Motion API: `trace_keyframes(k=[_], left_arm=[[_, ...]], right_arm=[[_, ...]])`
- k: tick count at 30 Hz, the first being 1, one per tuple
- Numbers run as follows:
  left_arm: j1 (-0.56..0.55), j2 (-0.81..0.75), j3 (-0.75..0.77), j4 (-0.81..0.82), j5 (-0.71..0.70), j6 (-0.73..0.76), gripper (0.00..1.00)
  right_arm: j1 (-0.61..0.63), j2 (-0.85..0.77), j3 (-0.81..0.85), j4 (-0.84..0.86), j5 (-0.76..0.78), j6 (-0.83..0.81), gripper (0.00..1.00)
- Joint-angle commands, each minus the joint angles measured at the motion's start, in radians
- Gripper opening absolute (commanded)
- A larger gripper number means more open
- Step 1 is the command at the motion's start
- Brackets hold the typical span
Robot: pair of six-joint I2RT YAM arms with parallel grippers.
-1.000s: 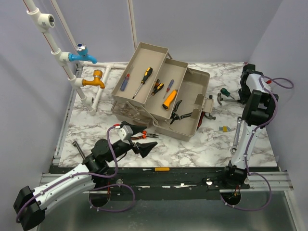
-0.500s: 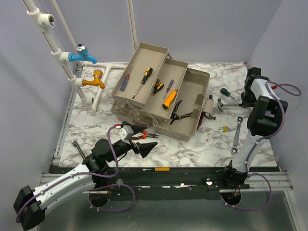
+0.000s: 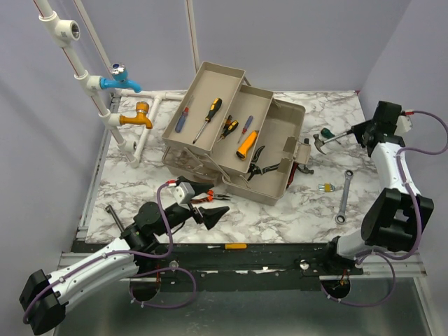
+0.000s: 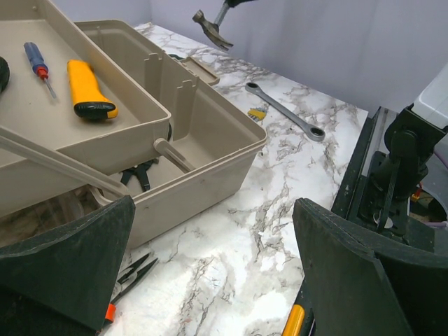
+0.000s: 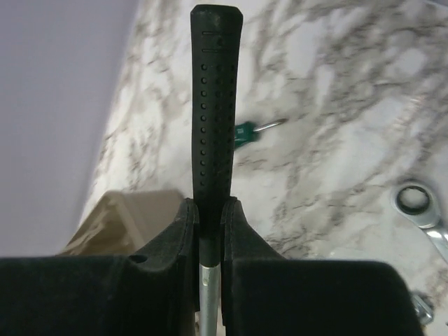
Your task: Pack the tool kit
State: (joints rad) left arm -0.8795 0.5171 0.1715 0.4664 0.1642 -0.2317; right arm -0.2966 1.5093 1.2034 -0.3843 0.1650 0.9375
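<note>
The right gripper moves over the toolbox's deep section (image 3: 275,144) next and lowers the hammer (image 3: 320,142) inside. The section opens below the gripper, to its left in the top view.
The beige toolbox (image 3: 281,183) stands open at the table's middle, its fold-out trays holding screwdrivers and a yellow-handled tool (image 3: 246,144), with black pliers in the bottom compartment. My right gripper (image 3: 365,131) is shut on the black grip of a hammer (image 3: 320,142), held in the air right of the box. In the right wrist view the handle (image 5: 215,105) stands between the shut pads (image 5: 246,231). The hammer head (image 4: 210,28) shows in the left wrist view above the box (image 4: 203,189). My left gripper (image 3: 210,215) is open and empty near the front edge, beside red-handled pliers (image 3: 206,198).
A ratchet wrench (image 3: 344,196), a small hex key set (image 3: 325,187) and a green screwdriver (image 3: 327,133) lie right of the box. A yellow-handled screwdriver (image 3: 234,246) lies on the front rail. White pipes with blue and orange taps (image 3: 119,84) stand at the back left.
The right arm has unfolded: its elbow has dropped toward the near right, and its wrist has moved right with the hammer in its grip. The left arm has not moved.
</note>
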Motion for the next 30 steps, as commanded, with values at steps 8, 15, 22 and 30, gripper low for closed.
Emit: trace_keyframes(k=[8,15,22,30], left_arm=[[-0.006,0.014,0.048,-0.026,-0.037,-0.026,0.99],[-0.006,-0.017,0.167,-0.214,-0.203,-0.106,0.99],[-0.006,-0.038,0.282,-0.326,-0.302,-0.133,0.99],[-0.006,-0.040,0.343,-0.375,-0.340,-0.107,0.99]], right_arm=[[0.150,-0.078,0.052,0.277,-0.387,-0.227,0.01],[0.363,0.005,0.161,0.243,-0.283,-0.317,0.01],[0.486,0.105,0.275,0.175,-0.174,-0.381,0.01],[0.516,0.133,0.187,0.153,-0.159,-0.366,0.01]])
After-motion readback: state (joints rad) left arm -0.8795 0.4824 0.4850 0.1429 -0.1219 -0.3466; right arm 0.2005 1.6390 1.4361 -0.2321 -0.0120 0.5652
